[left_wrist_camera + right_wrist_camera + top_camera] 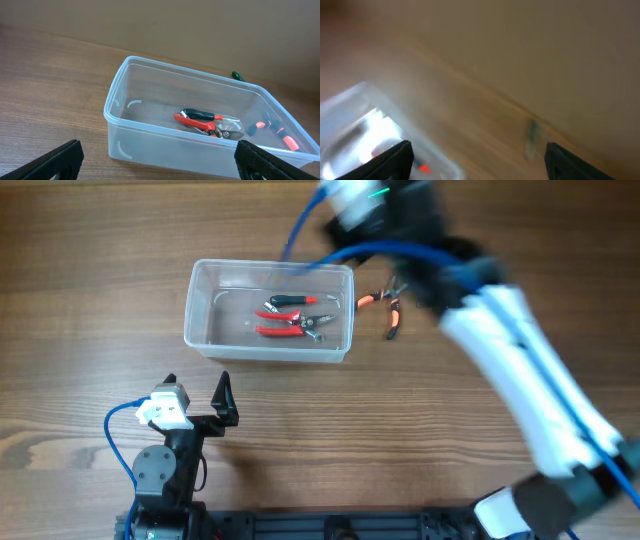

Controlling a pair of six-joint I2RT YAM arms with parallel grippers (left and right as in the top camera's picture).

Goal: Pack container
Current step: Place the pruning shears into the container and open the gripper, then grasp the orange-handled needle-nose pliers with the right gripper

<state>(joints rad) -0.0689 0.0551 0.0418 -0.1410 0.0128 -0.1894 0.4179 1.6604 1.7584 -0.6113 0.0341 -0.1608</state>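
Observation:
My right gripper should next move down and to the right in the overhead view, onto the orange-handled pliers' handle farther from the container, because that handle is below my gripper on that side.
The clear plastic container (200,315) stands on the wooden table. It holds red-handled pliers (292,323) and a black-and-red tool (292,300). In the left wrist view the container (150,145) is just ahead, with the tools (202,122) inside. My left gripper (197,388) is open and empty just in front of the container; its fingers (157,162) are spread wide. My right arm is blurred above the container's far right corner. My right gripper (477,157) is open and empty, with the container (350,117) at the lower left of its blurred view.
Orange-handled pliers (391,310) lie on the table right of the container and show through its wall (280,136). A small green object (237,76) lies beyond the container; it also shows blurred in the right wrist view (532,135).

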